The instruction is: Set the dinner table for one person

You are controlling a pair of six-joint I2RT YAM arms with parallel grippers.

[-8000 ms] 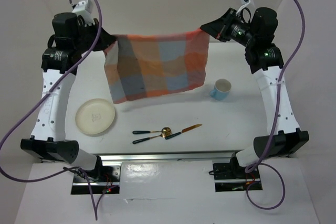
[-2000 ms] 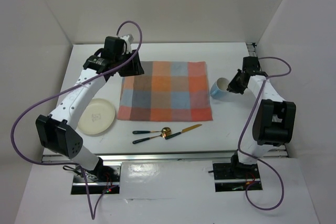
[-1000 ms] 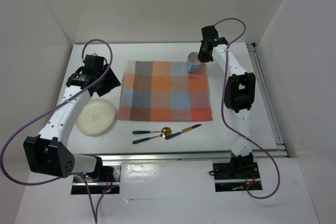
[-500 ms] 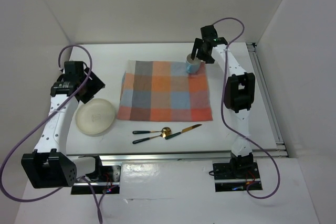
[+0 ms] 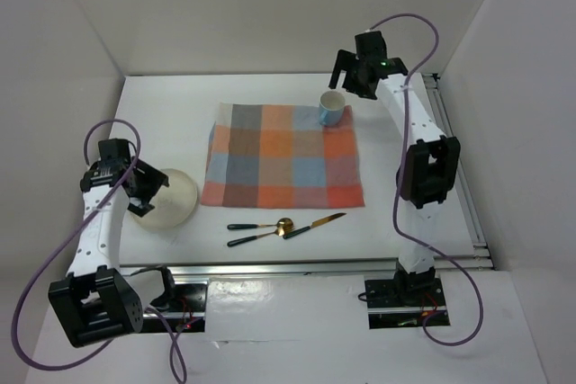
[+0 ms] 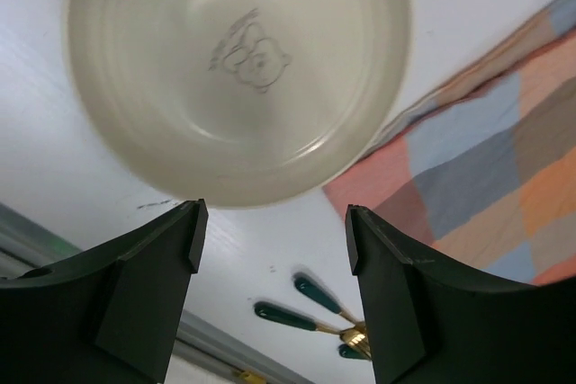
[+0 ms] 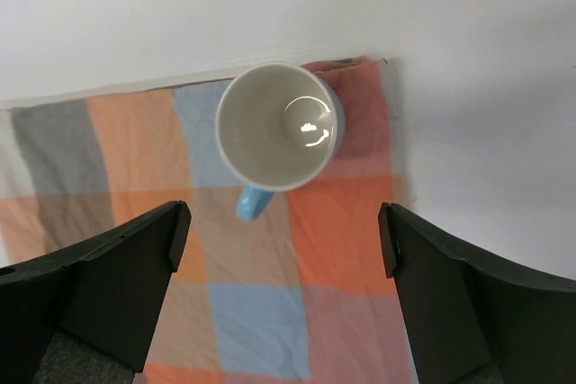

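The plate's near rim (image 5: pixel 163 227) (image 6: pixel 175 194) is below and back of my left gripper, and bare table borders that side of the plate, so my left gripper needs to move down and back onto it next.
A cream plate (image 5: pixel 173 195) (image 6: pixel 236 69) lies on the white dinner table (image 5: pixel 414 213), left of the checked cloth (image 5: pixel 283 155). My left gripper (image 5: pixel 148 195) (image 6: pixel 274 222) is open at the plate's left rim, which it hides in the top view. In the left wrist view the rim sits just beyond the fingertips. A blue cup (image 5: pixel 331 107) (image 7: pixel 279 128) stands upright on the cloth's far right corner. My right gripper (image 5: pixel 349 78) (image 7: pixel 283 218) hangs open above it, clear of the cup.
A gold spoon and fork with teal handles (image 5: pixel 256 231) (image 6: pixel 310 305) and a gold knife (image 5: pixel 315 224) lie in front of the cloth's near edge. White walls close in the far, left and right sides.
My right gripper opened, let go of the cup on the cloth's far corner and pulled up and back. My left arm swung toward the near left, down to the plate's rim.
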